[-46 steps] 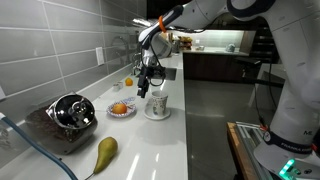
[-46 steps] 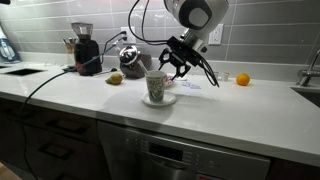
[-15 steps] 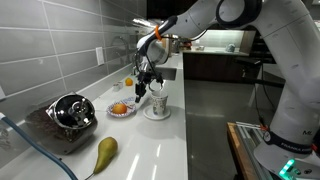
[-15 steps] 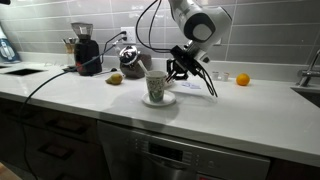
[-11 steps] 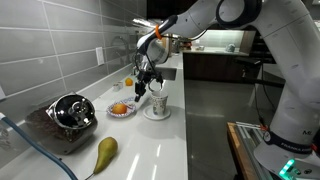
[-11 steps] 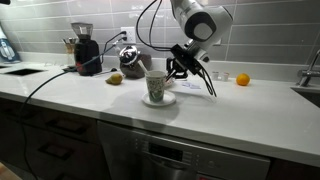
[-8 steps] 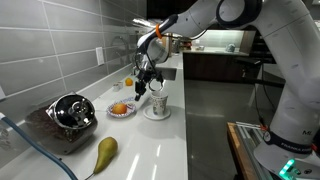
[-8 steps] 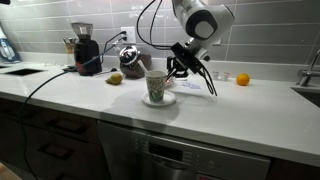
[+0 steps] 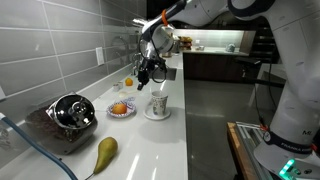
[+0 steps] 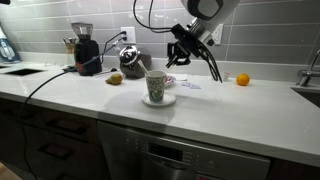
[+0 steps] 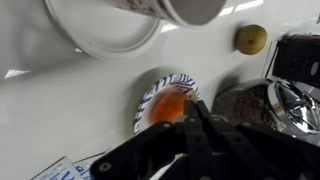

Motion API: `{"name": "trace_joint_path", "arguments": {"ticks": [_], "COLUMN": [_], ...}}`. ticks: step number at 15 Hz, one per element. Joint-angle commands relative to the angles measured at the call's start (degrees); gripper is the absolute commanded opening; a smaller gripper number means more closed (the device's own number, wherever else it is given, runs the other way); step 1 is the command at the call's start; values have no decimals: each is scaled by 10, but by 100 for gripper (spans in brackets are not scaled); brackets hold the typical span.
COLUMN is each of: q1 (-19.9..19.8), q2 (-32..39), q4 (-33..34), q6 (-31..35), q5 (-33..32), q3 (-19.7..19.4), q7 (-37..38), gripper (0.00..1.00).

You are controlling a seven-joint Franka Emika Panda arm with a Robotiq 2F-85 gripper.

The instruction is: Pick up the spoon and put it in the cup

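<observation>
My fingers are beside the cup. My gripper will move back from the patterned dish and over the white cup's opening (image 10: pixel 156 74) to let go of the spoon.
The tall white cup (image 9: pixel 157 103) (image 10: pixel 155 87) stands on a white saucer (image 10: pixel 160 100) on the counter; its rim shows at the top of the wrist view (image 11: pixel 190 8). My gripper (image 9: pixel 146 72) (image 10: pixel 174 56) hangs well above the counter, up and to the side of the cup. In the wrist view the dark fingers (image 11: pixel 193 106) are pressed together over the patterned dish. Only a pale sliver of the spoon (image 11: pixel 172 168) shows beneath them; in both exterior views it is too small to make out.
A small patterned dish with an orange fruit (image 9: pixel 120 109) (image 11: pixel 165 102) sits beside the saucer. A clear jar of coffee beans (image 9: pixel 70 112) and a pear (image 9: pixel 104 152) lie nearer the front. An orange (image 10: pixel 242 79), a printed paper (image 10: pixel 187 84) and a coffee grinder (image 10: pixel 84 52) also stand on the counter.
The gripper has closed and then risen a little higher above the counter. Cup, saucer and dish have not moved.
</observation>
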Motion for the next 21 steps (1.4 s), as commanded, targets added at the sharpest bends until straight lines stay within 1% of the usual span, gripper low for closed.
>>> {"name": "trace_joint_path", "arguments": {"ticks": [1,2,4,7,9,14,17,21], "q1": [1,0,-4,-3,-1,3,4,9], "q2": [-76,-87,-110,-134,-144,-158,-153,-142], "q4": [-61,-66,-72,-73,-73,-71,-65,-57], "q6": [-36,-45,-90,-177,-208,-251,-277,-291], "q5": [-6,-8,-11,-38,-58,-109,-135,-151], "q3": [-23,-31,-47,-74,-90,-108,-109,-107], "q7": [22,26,32,43,51,76,94,126], "gripper": [1,1,1,1,1,1,1,1]}}
